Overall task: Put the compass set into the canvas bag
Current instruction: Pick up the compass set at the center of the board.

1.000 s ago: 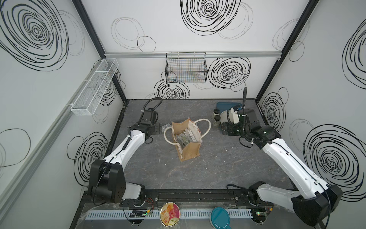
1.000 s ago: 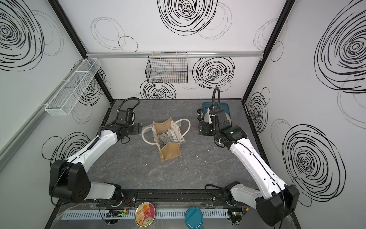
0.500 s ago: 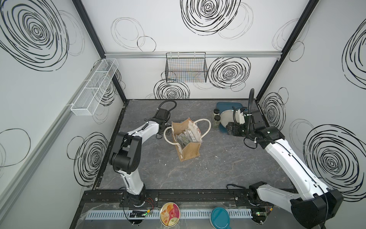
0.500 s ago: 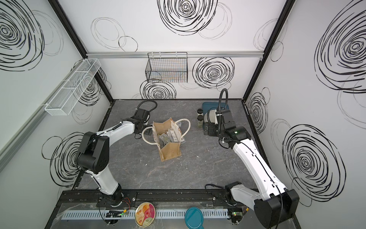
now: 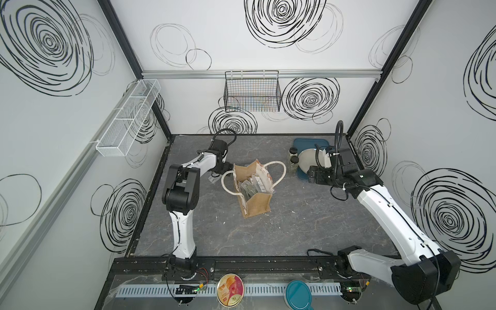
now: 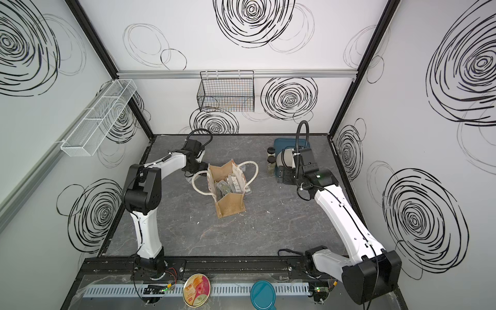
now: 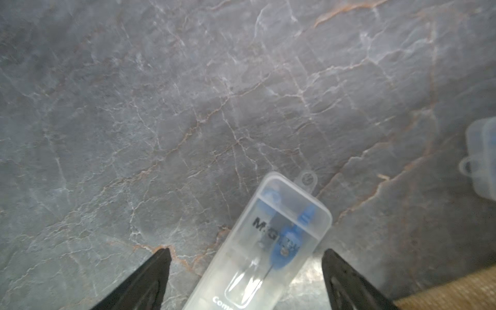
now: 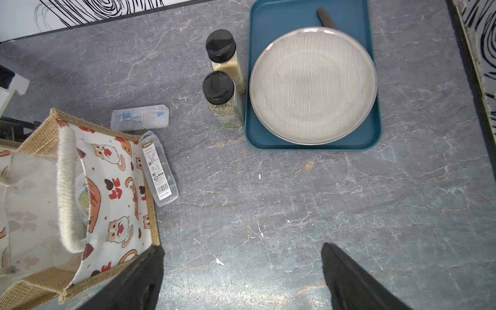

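Note:
The case is already between my open fingers, so I need to lower my left gripper around the middle of the compass set and close on the long sides of the set.
A compass set (image 7: 268, 255), a clear plastic case with a blue compass inside, lies flat on the table between the open fingers of my left gripper (image 7: 247, 251), apart from both. In a top view that gripper (image 5: 218, 174) is low at the left side of the canvas bag (image 5: 257, 206). The bag stands upright with its mouth open and several clear cases (image 5: 252, 185) inside. Two more cases (image 8: 139, 117) (image 8: 159, 167) lie beside the bag's far side. My right gripper (image 8: 241, 245) hovers open and empty over bare table to the right of the bag (image 8: 115, 188).
Two spice bottles (image 8: 224, 56) (image 8: 222, 99) stand next to a blue tray (image 8: 268, 16) holding a grey plate (image 8: 312, 86) at the back right. A wire basket (image 5: 252, 92) and a white mesh shelf (image 5: 128, 118) hang on the walls.
The left arm has folded its elbow up and brought its gripper right, close to the bag's left side. The right gripper has drawn back to the right, away from the bag.

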`<state>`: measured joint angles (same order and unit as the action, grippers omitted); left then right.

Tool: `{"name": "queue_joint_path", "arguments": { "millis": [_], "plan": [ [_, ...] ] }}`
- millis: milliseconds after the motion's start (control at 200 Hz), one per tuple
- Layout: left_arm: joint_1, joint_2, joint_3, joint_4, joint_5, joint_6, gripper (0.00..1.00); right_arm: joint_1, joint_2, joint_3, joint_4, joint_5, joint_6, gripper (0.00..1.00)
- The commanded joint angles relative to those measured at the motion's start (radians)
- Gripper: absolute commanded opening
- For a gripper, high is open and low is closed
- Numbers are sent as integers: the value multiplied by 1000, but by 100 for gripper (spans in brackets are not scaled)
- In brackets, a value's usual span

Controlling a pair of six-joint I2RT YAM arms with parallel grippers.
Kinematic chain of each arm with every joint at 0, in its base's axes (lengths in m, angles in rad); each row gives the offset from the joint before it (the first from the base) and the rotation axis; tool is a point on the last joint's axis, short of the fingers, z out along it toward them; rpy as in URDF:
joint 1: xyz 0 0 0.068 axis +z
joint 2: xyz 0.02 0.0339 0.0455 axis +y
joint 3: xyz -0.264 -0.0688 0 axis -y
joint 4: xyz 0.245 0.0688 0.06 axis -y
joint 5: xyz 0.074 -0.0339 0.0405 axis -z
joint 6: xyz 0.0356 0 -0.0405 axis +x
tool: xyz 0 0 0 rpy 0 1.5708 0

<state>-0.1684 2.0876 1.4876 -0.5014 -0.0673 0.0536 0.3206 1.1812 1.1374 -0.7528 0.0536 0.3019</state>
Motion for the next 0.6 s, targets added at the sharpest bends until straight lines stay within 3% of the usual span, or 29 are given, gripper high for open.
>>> {"name": "queue_joint_path", "arguments": {
  "millis": [0, 350, 595],
  "plan": [
    [-7, 30, 30, -50, 28, 20, 90, -9, 28, 39, -35, 3, -4, 95],
    [-17, 5, -40, -53, -13, -65, 80, -13, 57, 37, -4, -20, -15, 95],
    [19, -8, -81, -49, 9, -126, 63, -20, 36, 17, 6, -28, -17, 95]
  ]
}}
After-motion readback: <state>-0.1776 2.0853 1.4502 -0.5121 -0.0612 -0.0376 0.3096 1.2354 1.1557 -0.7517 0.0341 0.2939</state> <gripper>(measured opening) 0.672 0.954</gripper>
